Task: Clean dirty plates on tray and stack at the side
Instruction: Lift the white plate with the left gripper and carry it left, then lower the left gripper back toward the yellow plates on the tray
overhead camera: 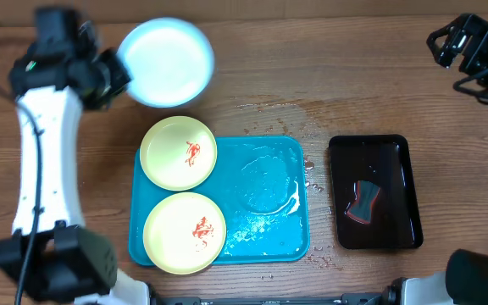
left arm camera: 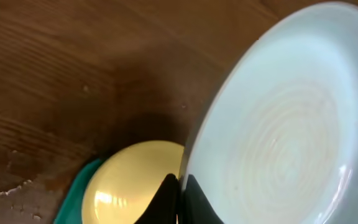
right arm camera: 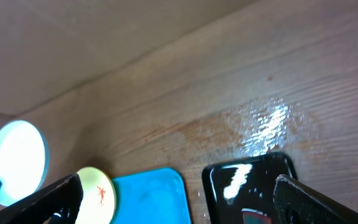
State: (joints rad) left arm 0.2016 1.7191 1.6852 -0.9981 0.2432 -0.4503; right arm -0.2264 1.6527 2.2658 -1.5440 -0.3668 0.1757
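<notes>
The left gripper goes back and down next, to the left in the overhead view, onto the bare wood (overhead camera: 94, 95) beside the turquoise tray, since its plate looks clean.
My left gripper (left arm camera: 180, 198) is shut on the rim of the pale blue-white plate (overhead camera: 166, 61), which looks clean, and holds it up above the table behind the tray; the plate fills the right half of the left wrist view (left arm camera: 291, 130). Two pale yellow plates with red sauce smears lie on the left half of the turquoise tray (overhead camera: 269, 246), one at the back (overhead camera: 179, 152) and one at the front (overhead camera: 185, 231). My right gripper (right arm camera: 176, 205) is open and empty, high at the back right (overhead camera: 473, 47).
A black tray (overhead camera: 401, 191) holding a dark sponge with red edge (overhead camera: 363, 202) stands right of the turquoise tray. Water spots lie on the wood behind and between the trays. The turquoise tray's right half is wet.
</notes>
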